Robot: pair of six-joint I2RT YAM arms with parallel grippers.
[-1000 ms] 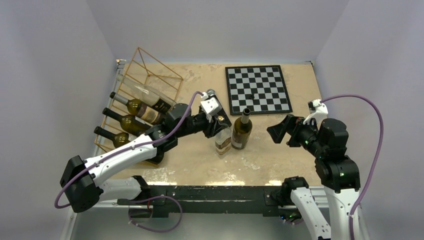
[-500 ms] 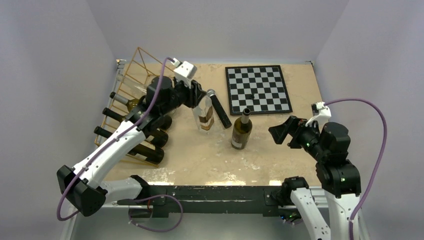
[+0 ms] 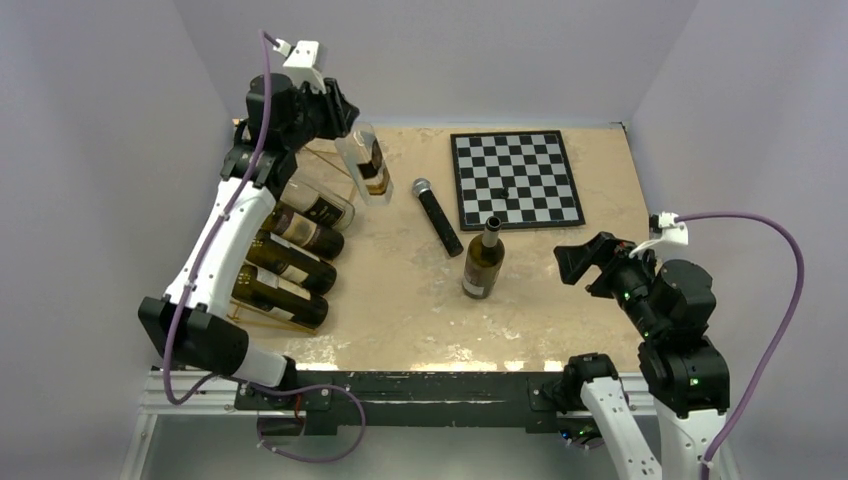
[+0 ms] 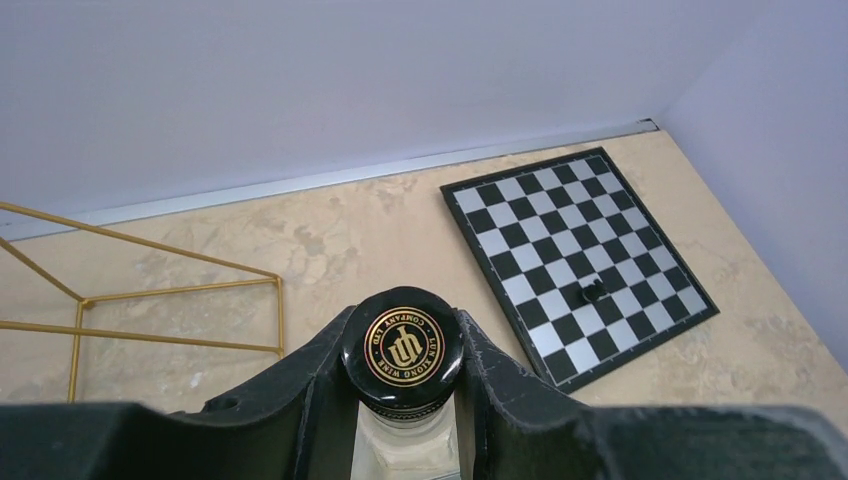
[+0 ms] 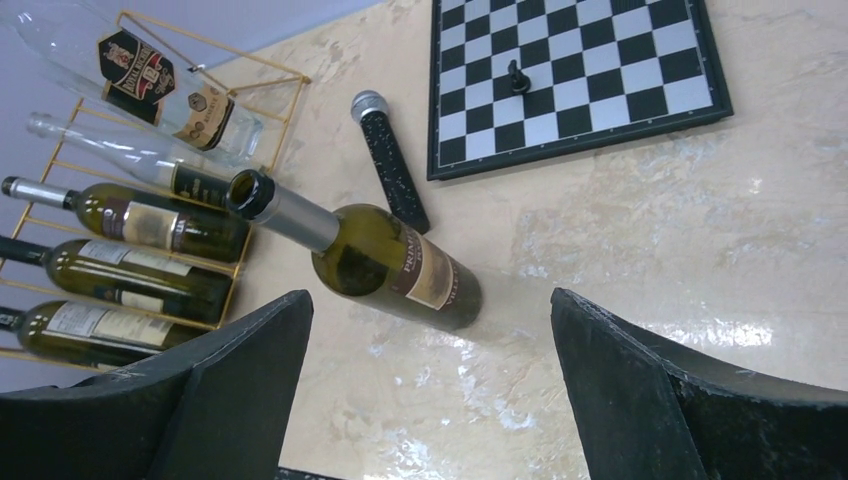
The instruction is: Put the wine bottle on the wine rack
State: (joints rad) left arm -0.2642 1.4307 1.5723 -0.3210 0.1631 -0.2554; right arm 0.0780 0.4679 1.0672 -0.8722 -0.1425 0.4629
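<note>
I should next bring my left gripper over the rack's bare far end (image 3: 326,158) (image 4: 180,315), below and to its left in the top view, then lower and release the bottle.
My left gripper (image 3: 338,112) is shut on the black-capped neck of a clear wine bottle (image 3: 368,165) and holds it tilted in the air by the gold wire wine rack (image 3: 262,172) at the table's far left. In the left wrist view the cap (image 4: 402,346) sits between my fingers (image 4: 500,385). Several bottles lie on the rack (image 5: 150,225). A dark green open bottle (image 3: 483,258) stands upright mid-table, also seen in the right wrist view (image 5: 385,262). My right gripper (image 3: 585,262) is open and empty, to the right of that bottle.
A black microphone (image 3: 437,215) lies on the table between the rack and the chessboard (image 3: 515,180), which carries one small dark piece (image 5: 516,76). Walls close in the table on the left, back and right.
My left arm has lifted the clear bottle from beside the green bottle and swung it up and back-left toward the rack. The right gripper drifted slightly right.
</note>
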